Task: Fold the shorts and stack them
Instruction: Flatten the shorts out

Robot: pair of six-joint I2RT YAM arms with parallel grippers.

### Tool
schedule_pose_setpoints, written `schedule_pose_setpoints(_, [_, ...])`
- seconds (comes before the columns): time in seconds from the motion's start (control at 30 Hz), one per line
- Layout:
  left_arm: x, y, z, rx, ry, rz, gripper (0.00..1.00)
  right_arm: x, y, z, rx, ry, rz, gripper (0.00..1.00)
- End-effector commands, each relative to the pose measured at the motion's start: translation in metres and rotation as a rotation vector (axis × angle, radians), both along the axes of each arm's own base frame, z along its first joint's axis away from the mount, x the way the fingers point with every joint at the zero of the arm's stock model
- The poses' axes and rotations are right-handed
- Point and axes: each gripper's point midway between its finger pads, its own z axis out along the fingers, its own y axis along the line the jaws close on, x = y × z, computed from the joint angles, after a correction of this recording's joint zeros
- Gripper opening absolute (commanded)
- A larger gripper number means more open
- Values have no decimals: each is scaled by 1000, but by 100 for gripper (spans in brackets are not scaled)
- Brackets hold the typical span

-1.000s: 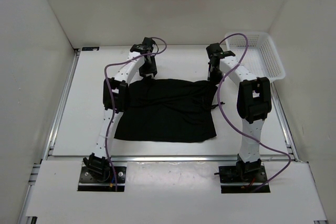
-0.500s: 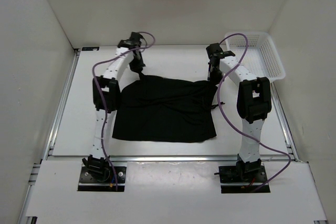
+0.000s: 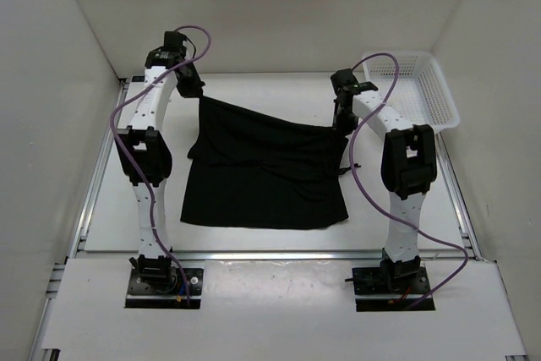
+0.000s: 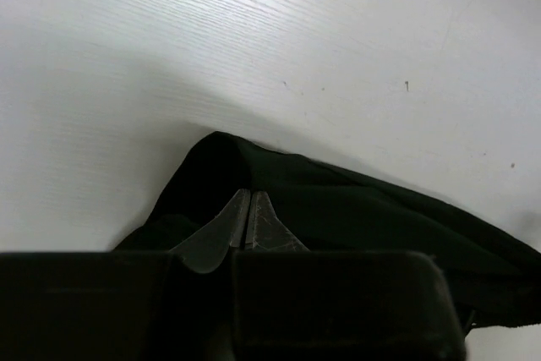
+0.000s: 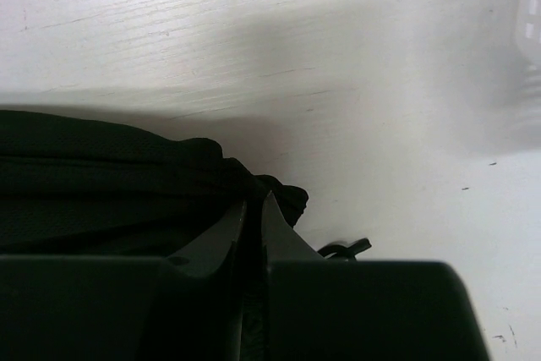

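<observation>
My right gripper draws its corner of the shorts outward over the bare tabletop beyond the shorts (image 3: 327, 102) (image 5: 279, 27) next and releases it there, because this corner lags behind the left gripper's.
The black shorts (image 3: 266, 166) lie spread on the white table, their far edge lifted at both corners. My left gripper (image 3: 197, 92) is shut on the far left corner of the shorts (image 4: 338, 205), raised up and out to the left so the cloth hangs stretched. My right gripper (image 3: 341, 123) is shut on the far right corner of the shorts (image 5: 110, 183), low over the table. In the wrist views each pair of fingers (image 4: 254, 221) (image 5: 258, 226) pinches black fabric. A short black drawstring (image 5: 347, 248) pokes out beside the right gripper.
A white plastic basket (image 3: 418, 90) stands at the far right corner of the table. White walls close in on the left, back and right. The purple cables (image 3: 372, 166) loop along both arms.
My left gripper shut on the far left corner of the shorts, then rose and moved left and back, pulling that corner up and taut. The right gripper has stayed in place.
</observation>
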Motion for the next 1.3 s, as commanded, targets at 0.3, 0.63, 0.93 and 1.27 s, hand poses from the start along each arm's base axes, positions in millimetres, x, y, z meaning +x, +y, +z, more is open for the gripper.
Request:
schedule_pose_setpoints(0.3, [-30,14,111,10,-223,4,10,3,-17,84,-11,-183,-46,0])
schedule_pose_setpoints(0.63, [87,8,62,-59,-350,4,26,85,2,97,21,-316,-93,26])
schedule_pose_setpoints(0.93, [65,24,102,-68,-388,23,100,42,1,119,47,-338,-59,79])
schedule_pose_setpoints(1.27, [-102,39,93,4,-156,84,93,-77,-7,84,154,-156,-47,65])
